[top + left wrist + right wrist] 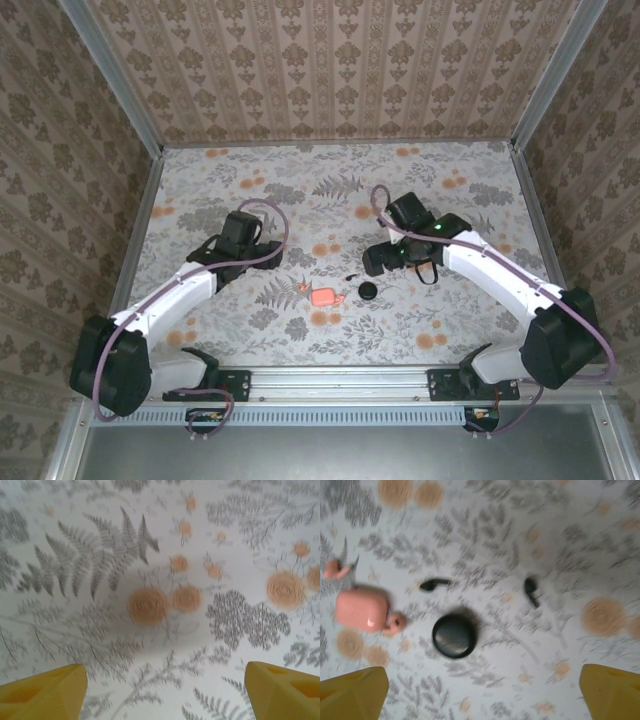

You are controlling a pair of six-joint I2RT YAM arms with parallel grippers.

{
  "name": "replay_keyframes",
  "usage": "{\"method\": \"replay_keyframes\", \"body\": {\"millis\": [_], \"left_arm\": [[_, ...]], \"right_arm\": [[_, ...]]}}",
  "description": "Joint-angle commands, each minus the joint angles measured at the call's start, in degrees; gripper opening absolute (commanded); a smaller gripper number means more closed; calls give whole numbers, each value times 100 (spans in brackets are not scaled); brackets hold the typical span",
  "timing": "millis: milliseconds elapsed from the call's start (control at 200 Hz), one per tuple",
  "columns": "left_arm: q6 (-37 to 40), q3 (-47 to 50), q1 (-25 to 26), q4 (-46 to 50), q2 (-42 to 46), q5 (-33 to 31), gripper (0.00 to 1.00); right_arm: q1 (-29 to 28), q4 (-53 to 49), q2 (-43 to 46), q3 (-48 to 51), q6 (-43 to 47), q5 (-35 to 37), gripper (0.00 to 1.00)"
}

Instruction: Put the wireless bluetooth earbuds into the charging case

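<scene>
My right gripper will move down and back astride the black rounded case [368,290] [454,636] and close on it, because the clear cloth around it leaves room for the fingers.
The salmon-pink charging case [323,297] lies shut on the floral table, near the middle; in the right wrist view the case [360,610] is at the left. Two tiny black earbuds lie apart from it on the cloth: one earbud [434,584] beside the case, the other earbud [531,590] further right. One earbud [350,277] shows from above. My right gripper [378,262] [482,690] hovers open just behind these things, with nothing between its yellow fingers [355,692]. My left gripper [250,252] [165,680] is open over bare cloth, left of the case.
A round black disc [454,636] [368,290] lies between the earbuds, right of the case. Two small pink bits [395,622] [335,570] lie beside the case. Patterned walls enclose the table on three sides.
</scene>
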State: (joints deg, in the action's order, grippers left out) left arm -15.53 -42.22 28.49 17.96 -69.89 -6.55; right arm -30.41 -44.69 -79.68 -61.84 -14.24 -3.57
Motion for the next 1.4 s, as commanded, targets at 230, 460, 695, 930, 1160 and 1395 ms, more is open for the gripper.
{"method": "replay_keyframes", "body": {"millis": [230, 460, 695, 930, 1160, 1395], "left_arm": [[-618, -3, -1, 538, 70, 250, 84], [-687, -14, -1, 490, -2, 306, 84], [-670, -57, -1, 490, -134, 312, 84], [-643, -114, 3, 481, -292, 342, 84], [-661, -99, -1, 458, -365, 382, 84], [-747, -101, -1, 474, -320, 523, 84]], "right_arm": [[-436, -507, -1229, -288, -430, -416, 75], [-612, -431, -1861, -621, -629, -293, 75], [-729, -640, -2474, -933, -577, 309, 75], [-727, -562, -2855, -994, -562, 460, 76], [-729, -445, -3009, -981, -566, 269, 66], [-729, -327, -2711, -763, -548, 360, 51]]}}
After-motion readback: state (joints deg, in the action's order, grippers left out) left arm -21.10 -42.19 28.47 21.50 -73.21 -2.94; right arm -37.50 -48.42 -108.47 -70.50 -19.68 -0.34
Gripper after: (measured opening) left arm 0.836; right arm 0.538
